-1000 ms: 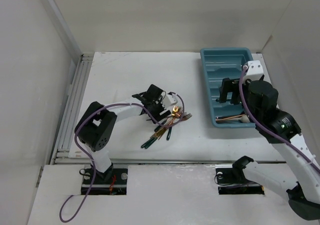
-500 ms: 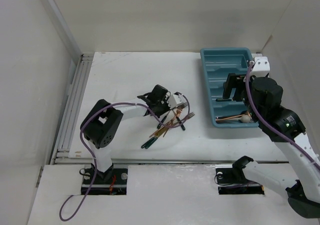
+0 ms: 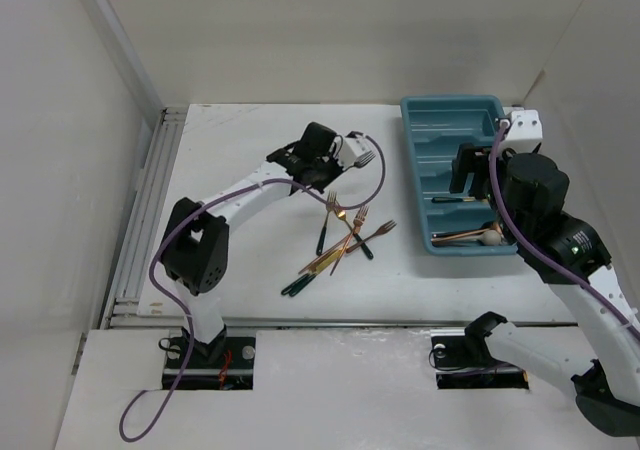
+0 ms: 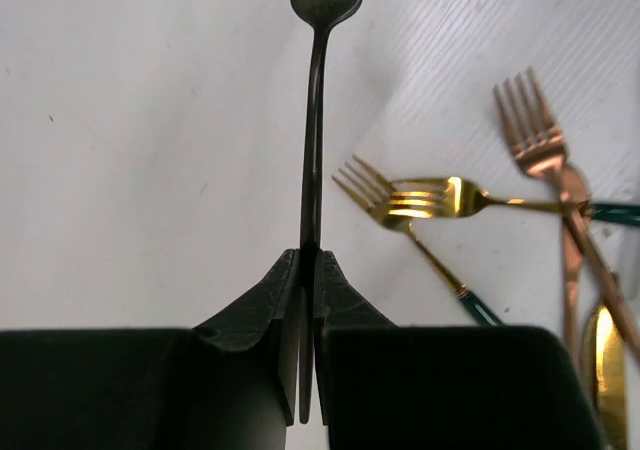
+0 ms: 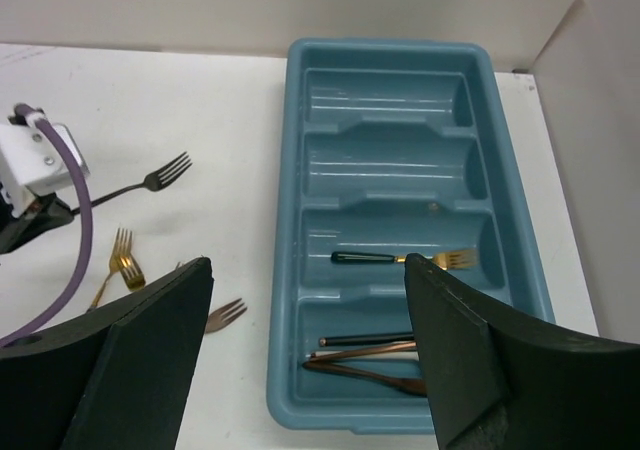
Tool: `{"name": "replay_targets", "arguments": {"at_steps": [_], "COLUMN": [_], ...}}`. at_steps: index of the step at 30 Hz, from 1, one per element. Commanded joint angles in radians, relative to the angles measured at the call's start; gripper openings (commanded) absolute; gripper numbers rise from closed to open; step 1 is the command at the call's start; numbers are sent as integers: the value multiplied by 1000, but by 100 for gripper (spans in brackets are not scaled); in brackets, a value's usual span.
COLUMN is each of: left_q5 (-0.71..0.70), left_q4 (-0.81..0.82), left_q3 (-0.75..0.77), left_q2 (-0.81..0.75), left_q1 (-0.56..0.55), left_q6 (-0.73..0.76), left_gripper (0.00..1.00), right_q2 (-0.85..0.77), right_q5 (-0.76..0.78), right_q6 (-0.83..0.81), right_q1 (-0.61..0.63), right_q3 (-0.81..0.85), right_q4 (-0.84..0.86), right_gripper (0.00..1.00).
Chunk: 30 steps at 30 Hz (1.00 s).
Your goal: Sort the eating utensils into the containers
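Observation:
I need to move my left gripper over the tray's gold-fork slot [image 3: 457, 194] and let go of the dark fork there, because that slot is to the gripper's right in the top view.
My left gripper [image 3: 333, 160] is shut on the handle of a dark fork [image 3: 363, 157], held above the table behind the pile. In the left wrist view the fork [image 4: 313, 120] runs straight out from the closed jaws [image 4: 309, 262]. Loose eating utensils [image 3: 343, 242], gold ones with dark handles and all-copper forks, lie mid-table; a gold fork [image 4: 420, 198] and a copper fork [image 4: 545, 150] show below. My right gripper [image 3: 468, 173] hangs open over the teal tray [image 3: 418, 120] with nothing between its fingers [image 5: 470, 360]. The tray's [image 5: 281, 270] containers hold a gold fork [image 5: 400, 259] and, in the nearest slot, three utensils [image 5: 365, 355].
White walls stand at the left, back and right. A metal rail [image 3: 140, 220] runs along the table's left edge. Purple cables [image 3: 375, 185] loop from both wrists. The tray's two far slots [image 5: 385, 95] hold nothing.
My left gripper closed on the dark fork at the pile, then lifted it toward the back of the table. The right gripper shifted slightly back over the tray.

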Motion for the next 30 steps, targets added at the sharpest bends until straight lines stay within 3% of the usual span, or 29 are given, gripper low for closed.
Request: {"name": "replay_targets", "arguments": {"at_steps": [1,8,16,20,23,27,28,30], "left_q5": [70,193,236,185,167,208,217,217], "left_q4": [-68,21,346,553,544,554,554,544], "left_q3": [107,344,717,757,875,856,847,834], "left_q2": [-78,80,449,557,664,692,692,692], "left_q1": [-12,-131,-274,-312,-323,-323,-323,-333], "left_q6": [-52,-83,-94,-131,-170,-192,-192,-181], "left_gripper": [0,0,0,0,0,0,2,32], "right_q2": [-12,-60,-81,-101,-121,-121,-121,-109], "right_q5": [44,135,202,224,245,284,296,296], "right_q6": [-32,-41,-102,-102,-102,-102,-102,-111], "right_q1": [-5,-5,-5,-5,-5,-5,-5,-5], "right_q3": [11,95,193,221,252,275,275,284], "right_q4": [68,28,-141,-218,-282,-348,-348,-359], "right_gripper": [82,79,79,79,79,79,79,84]}}
